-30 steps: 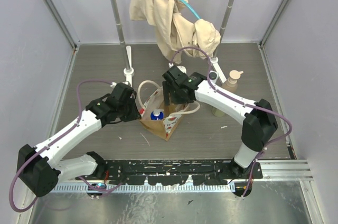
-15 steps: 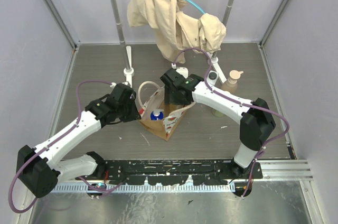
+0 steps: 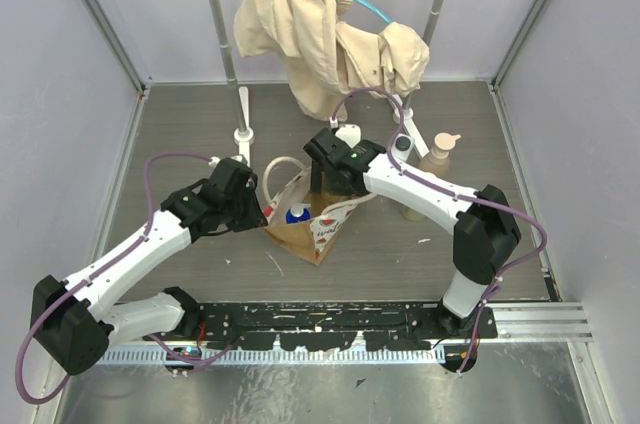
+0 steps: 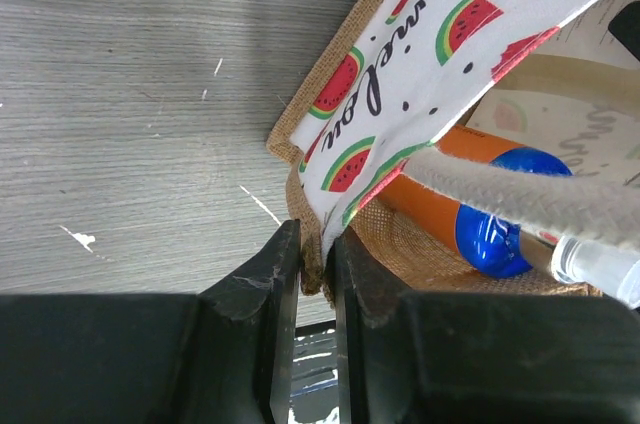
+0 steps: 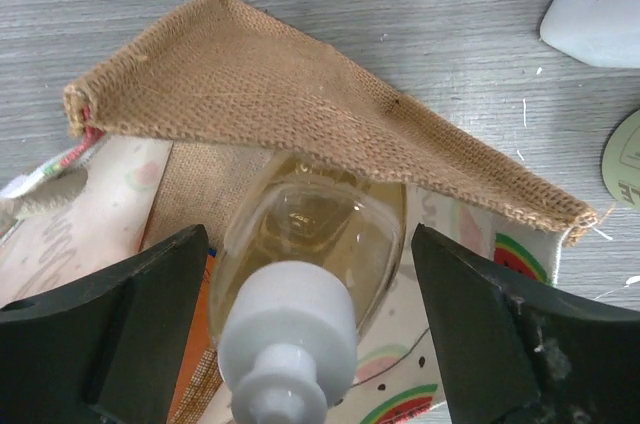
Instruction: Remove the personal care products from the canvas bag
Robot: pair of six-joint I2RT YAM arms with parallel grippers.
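Observation:
My right gripper stays over the bag and draws its fingers together onto the sides of the amber bottle (image 5: 308,216) next, since the bottle already stands between them.
The canvas bag (image 3: 308,229), burlap with a white watermelon-print panel, stands mid-table. My left gripper (image 3: 262,212) is shut on its left rim; in the left wrist view the jaws pinch the burlap edge (image 4: 318,266). Inside lies an orange bottle with a blue top (image 4: 495,236) and a clear cap (image 4: 600,272) under a rope handle (image 4: 520,194). My right gripper (image 5: 305,236) hangs open over the bag. A clear bottle of amber liquid with a white cap (image 5: 300,274) stands between its fingers (image 5: 120,334), with gaps on both sides. A peach pump bottle (image 3: 437,154) stands on the table to the right.
A clothes rack with a beige garment (image 3: 325,39) on a blue hanger stands at the back, and its white foot (image 3: 243,132) is left of the bag. A small round container (image 3: 403,144) sits beside the pump bottle. Grey walls close in both sides.
My right gripper's jaws stayed open as they came around the amber bottle, and the arm shifted slightly. The hanging garment swung. My left gripper kept its hold on the bag.

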